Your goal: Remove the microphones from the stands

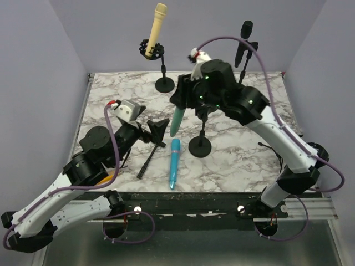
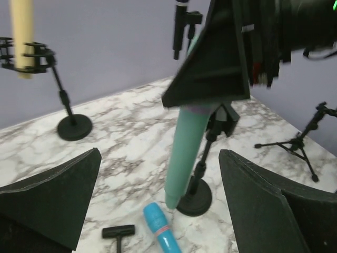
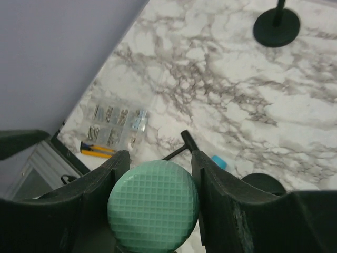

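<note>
The empty marble between the black T-shaped tool and blue microphone is below my right gripper, to its left in the top view, so my right gripper should lower the green microphone's head onto it and let go.
My right gripper (image 1: 181,104) (image 3: 156,176) is shut on the round head of a green microphone (image 1: 176,121) (image 3: 154,206). The microphone hangs tail-down, just left of a black stand (image 1: 200,145) (image 2: 195,200), and its clip (image 2: 223,117) shows right behind the body (image 2: 187,150). The tail ends a little above the marble, near the stand's base. My left gripper (image 1: 157,131) (image 2: 159,158) stands wide open, high over the table, facing the green microphone with nothing between its fingers (image 2: 55,197). A blue microphone (image 1: 175,163) (image 2: 161,230) lies flat on the table.
A beige microphone (image 1: 157,27) (image 2: 22,37) sits clipped in a stand at the back, a black one (image 1: 244,40) at the back right. A black T-shaped rod (image 1: 148,159) (image 2: 119,232) lies near the blue microphone. A small tripod (image 2: 298,144) stands right. Screw box (image 3: 117,124) and yellow tool (image 3: 96,151) lie at the left edge.
</note>
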